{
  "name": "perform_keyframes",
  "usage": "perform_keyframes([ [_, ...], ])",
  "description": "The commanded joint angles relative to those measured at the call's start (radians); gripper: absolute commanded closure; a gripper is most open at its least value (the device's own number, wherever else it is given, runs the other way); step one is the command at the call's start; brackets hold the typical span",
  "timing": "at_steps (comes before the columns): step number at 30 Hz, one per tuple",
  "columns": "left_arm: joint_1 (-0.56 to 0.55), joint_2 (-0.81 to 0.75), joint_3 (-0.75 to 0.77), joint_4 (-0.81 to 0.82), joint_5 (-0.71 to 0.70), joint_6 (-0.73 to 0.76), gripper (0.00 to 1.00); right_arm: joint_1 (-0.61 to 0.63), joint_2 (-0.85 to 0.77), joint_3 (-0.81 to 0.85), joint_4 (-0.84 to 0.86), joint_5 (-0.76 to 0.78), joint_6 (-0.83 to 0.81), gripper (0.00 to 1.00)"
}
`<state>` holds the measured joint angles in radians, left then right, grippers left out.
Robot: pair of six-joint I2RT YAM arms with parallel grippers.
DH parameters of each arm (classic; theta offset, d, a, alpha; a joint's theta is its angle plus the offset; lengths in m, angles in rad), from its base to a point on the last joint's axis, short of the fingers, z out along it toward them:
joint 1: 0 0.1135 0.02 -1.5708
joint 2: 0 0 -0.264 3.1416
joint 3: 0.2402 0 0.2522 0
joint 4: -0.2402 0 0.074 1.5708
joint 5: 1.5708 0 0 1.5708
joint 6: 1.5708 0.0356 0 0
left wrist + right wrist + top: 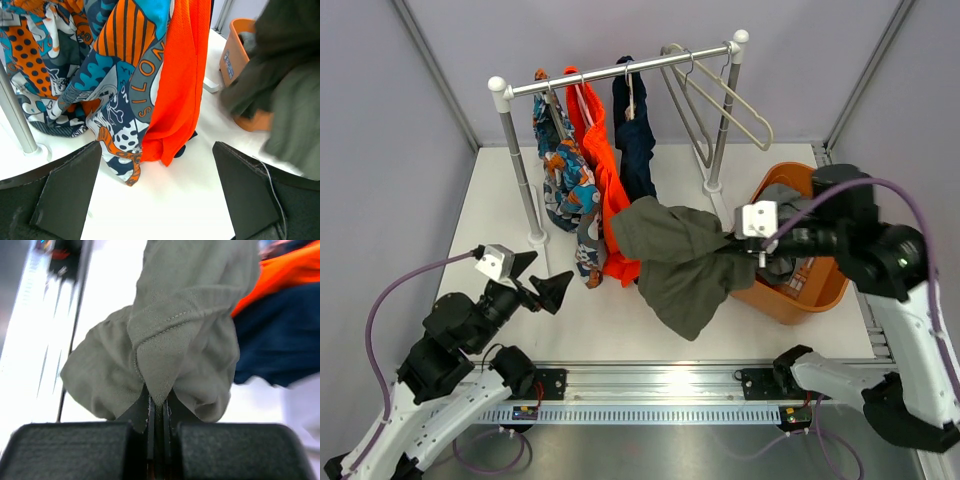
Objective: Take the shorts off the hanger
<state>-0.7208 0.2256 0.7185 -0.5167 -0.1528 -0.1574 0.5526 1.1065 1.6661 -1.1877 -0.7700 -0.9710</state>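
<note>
My right gripper carries the shorts [685, 260] over next. It lowers them into the orange basket's opening [808, 277] and releases, since that opening lies below and to its right in the top view.
My right gripper [732, 250] is shut on the dark olive-green shorts [685, 260], pinching a fold of cloth between its jaws [159, 407]. The shorts [185, 315] hang in the air between the rack and the orange basket [825, 290], away from any hanger, and show blurred at the right of the left wrist view [295, 100]. A mid-grey pair [782, 200] lies in the basket. My left gripper [542, 278] is open and empty over the table at the near left [157, 195].
The clothes rack [620, 70] stands at the back with a patterned pair [560, 170], a bright orange pair [605, 170] and a navy pair [635, 140] hanging. Two empty hangers [720, 100] hang at its right end. Rack posts [525, 190] stand on the table.
</note>
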Motion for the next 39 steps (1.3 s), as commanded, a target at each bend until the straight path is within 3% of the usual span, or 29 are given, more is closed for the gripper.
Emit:
perform_keyframes([
  [1,-0.005,0.032,0.053,0.072,0.002,0.042,0.01,-0.103,-0.077,0.089,0.097,-0.003,0.190,1.00],
  [4,-0.005,0.061,0.065,0.090,0.013,0.064,0.01,-0.193,-0.123,0.103,0.167,0.113,0.277,1.00],
  [11,-0.005,0.104,0.072,0.129,0.065,0.081,0.01,-0.396,-0.275,-0.086,0.458,0.435,0.509,1.00],
  [16,-0.005,0.098,0.062,0.142,0.098,0.076,0.01,-0.445,-0.293,-0.184,0.609,0.749,0.574,1.00],
  [19,-0.005,0.087,0.047,0.162,0.127,0.064,0.01,-0.516,-0.263,-0.239,0.662,0.822,0.612,1.00],
  [24,-0.005,0.052,0.026,0.167,0.145,0.035,0.01,-0.727,-0.179,-0.305,0.662,0.775,0.663,1.00],
  [28,-0.005,0.009,0.001,0.193,0.147,0.016,0.01,-0.822,-0.126,-0.448,0.660,0.703,0.614,1.00],
  [33,-0.005,-0.017,-0.033,0.214,0.147,-0.008,0.01,-0.838,0.036,-0.545,0.538,0.583,0.513,1.00],
  [39,-0.003,-0.008,-0.050,0.241,0.147,-0.011,0.01,-0.838,0.252,-0.574,0.439,0.551,0.418,1.00],
])
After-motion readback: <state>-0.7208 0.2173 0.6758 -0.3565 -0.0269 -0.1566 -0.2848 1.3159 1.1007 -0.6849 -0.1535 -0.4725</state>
